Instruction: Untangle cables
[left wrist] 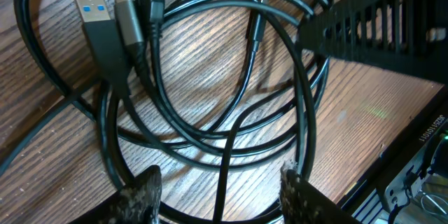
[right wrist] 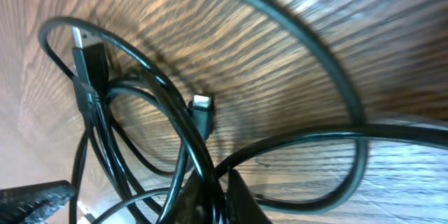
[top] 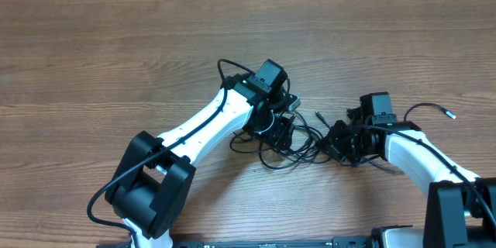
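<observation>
The right gripper lifts up and outward next and releases the bundle above the tangle's far side [top: 313,125], as the cables lie crossed in loops on the tabletop.
The cables [top: 298,146] lie in a black tangle of loops on the wooden table between my two grippers. My left gripper [top: 277,126] hangs over the tangle's left side. In the left wrist view its jaws [left wrist: 219,185] are open, with one thin strand running between the fingertips and coiled loops [left wrist: 306,112] beyond. A blue-tongued USB plug [left wrist: 98,21] and a grey plug [left wrist: 127,10] lie at the upper left. My right gripper [top: 339,143] is at the tangle's right side. In its wrist view the fingers [right wrist: 215,185] are shut on a black cable, near a small plug end [right wrist: 203,108].
A thin black cord with a light tip [top: 449,114] arcs off to the right of the right arm. A thicker black cord [right wrist: 336,70] curves across the right wrist view. The left arm's own black wire [top: 225,66] loops above its wrist.
</observation>
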You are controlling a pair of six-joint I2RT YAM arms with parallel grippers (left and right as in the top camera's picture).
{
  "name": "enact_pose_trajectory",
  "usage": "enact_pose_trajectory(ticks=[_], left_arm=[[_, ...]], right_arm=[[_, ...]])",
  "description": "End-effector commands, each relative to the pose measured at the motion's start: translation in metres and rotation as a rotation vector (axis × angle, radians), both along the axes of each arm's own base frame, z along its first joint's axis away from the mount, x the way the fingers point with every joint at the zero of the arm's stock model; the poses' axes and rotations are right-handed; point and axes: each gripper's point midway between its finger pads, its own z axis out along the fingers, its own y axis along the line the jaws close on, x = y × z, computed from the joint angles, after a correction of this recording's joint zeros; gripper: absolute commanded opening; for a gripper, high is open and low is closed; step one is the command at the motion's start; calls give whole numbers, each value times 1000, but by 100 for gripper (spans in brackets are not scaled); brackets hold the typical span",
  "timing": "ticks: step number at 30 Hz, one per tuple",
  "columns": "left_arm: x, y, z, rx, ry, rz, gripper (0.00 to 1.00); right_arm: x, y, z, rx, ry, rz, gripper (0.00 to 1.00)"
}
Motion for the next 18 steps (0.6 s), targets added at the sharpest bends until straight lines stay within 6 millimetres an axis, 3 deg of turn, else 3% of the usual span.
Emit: enact_pose_trajectory(ticks=[1,6,13,18], left_arm=[[-4,1,-8,23,22,7,49],[-7,10,-11,72,26,12,41],[-19,22,-25,113,64,12,42],[-24,25,-29,124,78,11,28]], right_arm=[[-4,7,0,2,-3,26,4],[-4,8,0,2,-3,29,4],[-4,8,0,2,-3,29,4],[-4,8,0,2,-3,29,4]])
